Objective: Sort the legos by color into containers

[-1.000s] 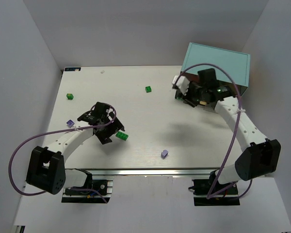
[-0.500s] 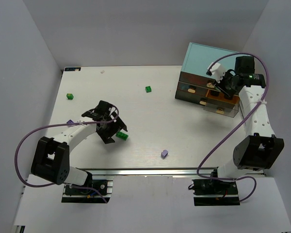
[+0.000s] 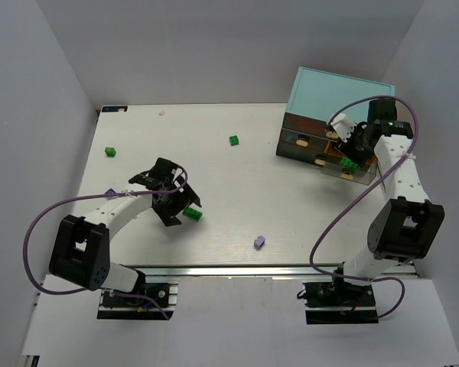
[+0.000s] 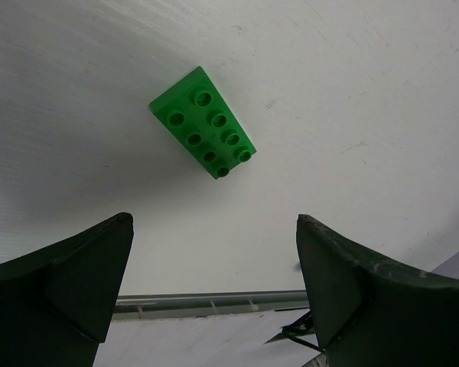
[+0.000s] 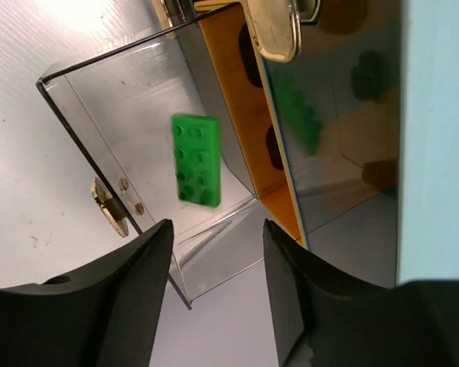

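The open fingers of the left gripper should first move down to get beside the long sides of the green lego [image 3: 192, 213] [image 4: 203, 124].
A green lego [image 4: 203, 132] lies flat on the white table just beyond my left gripper [image 4: 213, 223], which is open and empty; the top view shows this gripper [image 3: 176, 209] beside that brick [image 3: 192, 213]. My right gripper [image 5: 216, 228] is open and empty above the pulled-out clear drawer [image 5: 99, 115] of the teal cabinet [image 3: 340, 95]. A green lego [image 5: 197, 159] is inside that drawer, slightly blurred; it also shows in the top view [image 3: 347, 162] under the right gripper [image 3: 350, 147].
Loose legos on the table: green ones at the back centre [image 3: 234, 140] and far left [image 3: 110, 151], lavender ones near the front [image 3: 259, 241] and by the left arm [image 3: 109, 194]. Tan drawer handles [image 5: 109, 206] face the table. White walls enclose the table.
My right gripper swung from the cabinet front to above the open drawer, and a green lego now shows in that drawer. My left gripper shifted slightly toward the green lego.
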`<state>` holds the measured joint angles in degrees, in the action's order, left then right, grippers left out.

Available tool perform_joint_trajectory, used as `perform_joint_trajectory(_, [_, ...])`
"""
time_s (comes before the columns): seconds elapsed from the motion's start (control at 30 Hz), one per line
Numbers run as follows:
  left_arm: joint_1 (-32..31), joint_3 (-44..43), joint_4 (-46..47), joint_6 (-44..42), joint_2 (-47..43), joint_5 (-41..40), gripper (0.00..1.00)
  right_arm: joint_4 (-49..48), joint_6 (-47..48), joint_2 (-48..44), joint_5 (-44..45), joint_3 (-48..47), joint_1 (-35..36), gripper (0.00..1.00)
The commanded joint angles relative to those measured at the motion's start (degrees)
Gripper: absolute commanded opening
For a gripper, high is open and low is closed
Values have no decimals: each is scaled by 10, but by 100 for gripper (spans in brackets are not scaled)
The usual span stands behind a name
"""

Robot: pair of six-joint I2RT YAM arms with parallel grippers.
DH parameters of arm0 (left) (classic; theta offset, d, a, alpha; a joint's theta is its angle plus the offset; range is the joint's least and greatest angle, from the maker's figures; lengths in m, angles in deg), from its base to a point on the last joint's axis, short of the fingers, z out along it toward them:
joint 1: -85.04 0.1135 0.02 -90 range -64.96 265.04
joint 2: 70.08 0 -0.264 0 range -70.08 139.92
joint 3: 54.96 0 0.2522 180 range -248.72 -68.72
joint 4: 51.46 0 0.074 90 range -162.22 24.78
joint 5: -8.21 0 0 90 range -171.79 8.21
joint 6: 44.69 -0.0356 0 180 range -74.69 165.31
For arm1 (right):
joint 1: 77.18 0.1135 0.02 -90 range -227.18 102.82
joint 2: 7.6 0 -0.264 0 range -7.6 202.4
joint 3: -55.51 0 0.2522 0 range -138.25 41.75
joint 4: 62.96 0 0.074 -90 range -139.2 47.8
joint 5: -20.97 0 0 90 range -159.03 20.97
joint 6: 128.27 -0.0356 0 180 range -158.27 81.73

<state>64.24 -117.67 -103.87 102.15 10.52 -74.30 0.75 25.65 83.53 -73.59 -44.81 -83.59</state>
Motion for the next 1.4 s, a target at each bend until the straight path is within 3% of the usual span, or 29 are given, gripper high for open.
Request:
perform_joint_trajectory(0.0, [-2, -19, -6, 6, -4, 0, 97, -17, 32, -1, -5, -1, -7, 57])
perform_joint_trajectory(0.2, [-2, -17, -13, 15, -4, -7, 97, 0, 16, -17, -50, -29, -11, 57])
perform_joint_trajectory(0.3, [-2, -20, -17, 23, 8, -12, 97, 11, -3, -44, -130, -45, -14, 56])
perform_joint_trajectory(0.4, [-2, -30, -27, 34, 26, -21, 97, -23, -50, -90, -227, -14, -10, 58])
perform_joint_trajectory(0.47, [-2, -40, -40, 41, 53, -28, 97, -54, -100, -132, -291, 33, -10, 68])
perform_joint_trajectory(0.53, [-2, -47, -48, 48, 85, -40, 97, -98, -124, -172, -347, 69, -10, 71])
perform_joint_trajectory(0.67, [-2, -75, -41, 54, 129, -55, 95, -164, -186, -215, -403, 161, -2, 72])
perform_joint_trajectory(0.93, [-2, -132, -62, 79, 215, -58, 88, -194, -206, -259, -442, 219, 9, 71])
perform_joint_trajectory(1.07, [-2, -138, -87, 87, 238, -54, 76, -216, -223, -279, -444, 244, 11, 72])
perform_joint_trajectory(1.37, [-2, -90, -85, 62, 232, -40, 31, -262, -259, -293, -444, 271, 11, 71])
